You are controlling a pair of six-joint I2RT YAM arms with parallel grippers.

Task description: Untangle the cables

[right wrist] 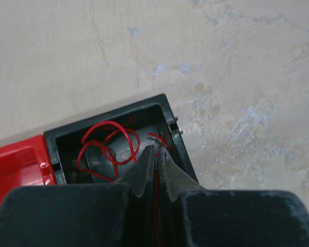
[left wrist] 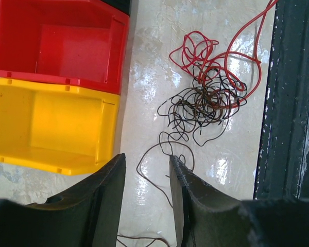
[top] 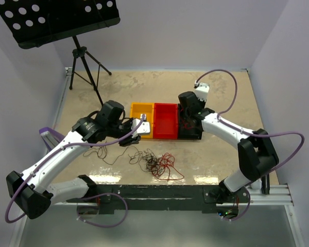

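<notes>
I should next lower my left gripper onto the thin brown piece of cable beyond its loop (top: pixel 124 151) (left wrist: pixel 157 189), away from the yellow bin, as it runs single and away from the tangle.
The cables (top: pixel 157 163) lie in a tangle of thin red and dark strands on the table near the front rail; the left wrist view shows the cables (left wrist: pixel 206 98) too. My left gripper (top: pixel 139 133) hovers beside the yellow bin's near side, to the left of the tangle. This left gripper (left wrist: pixel 147 157) is open, and one dark brown strand (left wrist: pixel 149 175) runs across the table between its fingers. My right gripper (right wrist: pixel 155 149) is over the black bin (right wrist: pixel 113 116), shut on a red cable (right wrist: pixel 105 144) whose loops lie inside that bin.
A yellow bin (top: pixel 141 113), a red bin (top: pixel 166 121) and a black bin (top: pixel 190 135) stand side by side mid-table. The dark front rail (left wrist: pixel 293 98) runs close to the tangle. A music stand (top: pixel 82 56) stands at the back left.
</notes>
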